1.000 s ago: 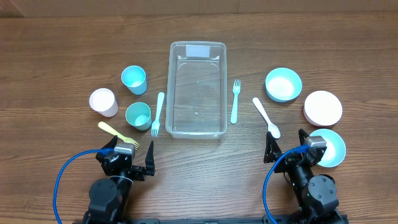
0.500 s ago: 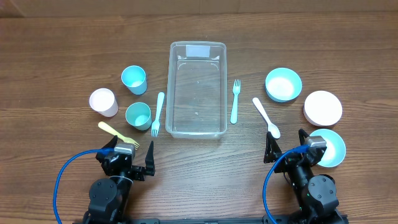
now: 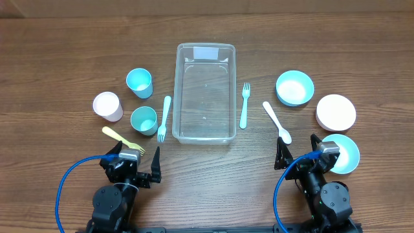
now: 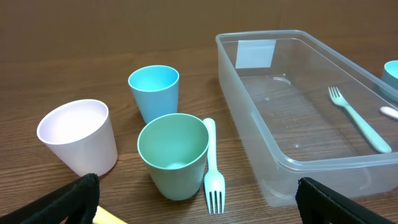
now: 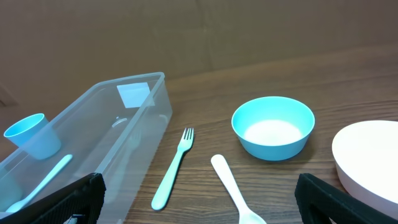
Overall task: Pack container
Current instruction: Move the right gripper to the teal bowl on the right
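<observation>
Next I should move my right gripper outward and tip its fingers down astride the far blue bowl's rim by the pink bowl [image 5: 313, 121], since that bowl stands open and empty.
The clear plastic container [image 3: 205, 92] lies empty at the table's middle, its white label at the far end; it also shows in the left wrist view [image 4: 298, 112] and the right wrist view [image 5: 93, 137]. Left of it stand a blue cup [image 3: 139, 82], a pink cup [image 3: 107, 106] and a green cup [image 3: 143, 120], with a white fork [image 3: 163, 118] and a yellow fork [image 3: 119, 138]. Right of it lie a teal fork [image 3: 244, 105] and a white spoon [image 3: 277, 122]. My left gripper [image 3: 129, 169] and right gripper [image 3: 303, 160] are open and empty near the front edge.
A blue bowl [image 3: 294, 88], a pink bowl [image 3: 336, 112] and another blue bowl [image 3: 343, 154] sit at the right; the last is beside my right gripper. Blue cables loop at each arm base.
</observation>
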Tool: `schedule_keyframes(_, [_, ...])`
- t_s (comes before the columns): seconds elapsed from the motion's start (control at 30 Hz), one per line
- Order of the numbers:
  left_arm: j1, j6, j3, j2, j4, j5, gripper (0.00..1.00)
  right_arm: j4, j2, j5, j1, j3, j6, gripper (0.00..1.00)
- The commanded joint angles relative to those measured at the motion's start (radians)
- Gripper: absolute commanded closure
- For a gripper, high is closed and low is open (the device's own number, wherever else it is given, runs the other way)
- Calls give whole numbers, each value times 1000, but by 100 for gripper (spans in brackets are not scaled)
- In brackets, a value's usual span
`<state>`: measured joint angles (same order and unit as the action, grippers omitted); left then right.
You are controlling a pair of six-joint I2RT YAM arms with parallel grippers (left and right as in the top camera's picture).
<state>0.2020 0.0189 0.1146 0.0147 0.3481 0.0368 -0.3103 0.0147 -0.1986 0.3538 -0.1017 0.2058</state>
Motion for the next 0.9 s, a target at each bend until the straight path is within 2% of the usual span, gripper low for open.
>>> schedule_keyframes(0.0, [-5, -12, -10, -7, -1, -11, 0, 8, -12, 24, -3, 6, 67, 0])
schedule_keyframes(0.1, [-5, -12, -10, -7, -1, -11, 0, 0, -12, 67, -3, 6, 532, 0])
schedule_keyframes(0.13, [-5, -12, -10, -7, -1, -11, 0, 0, -12, 68, -3, 6, 587, 0])
schedule_keyframes(0.23, [-5, -12, -10, -7, -1, -11, 0, 36, -12, 68, -3, 6, 636, 0])
schedule_keyframes(0.27, [-5, -12, -10, -7, -1, -11, 0, 64, -12, 69, -4, 6, 622, 0])
schedule_keyframes(0.37, [-5, -12, -10, -7, -1, -11, 0, 72, 21, 98, -16, -17, 436, 0])
schedule_keyframes(0.47, [-5, -12, -10, -7, -1, -12, 0, 56, 188, 108, -62, -119, 379, 0])
schedule_keyframes(0.57, [-5, -12, -10, -7, -1, -11, 0, 43, 456, 164, -139, -295, 240, 0])
schedule_keyframes(0.73, [-5, -12, -10, -7, -1, -11, 0, -30, 967, 280, -254, -689, -27, 0])
schedule_keyframes(0.87, [-5, -12, -10, -7, -1, -11, 0, -122, 1320, 279, -348, -972, -80, 0])
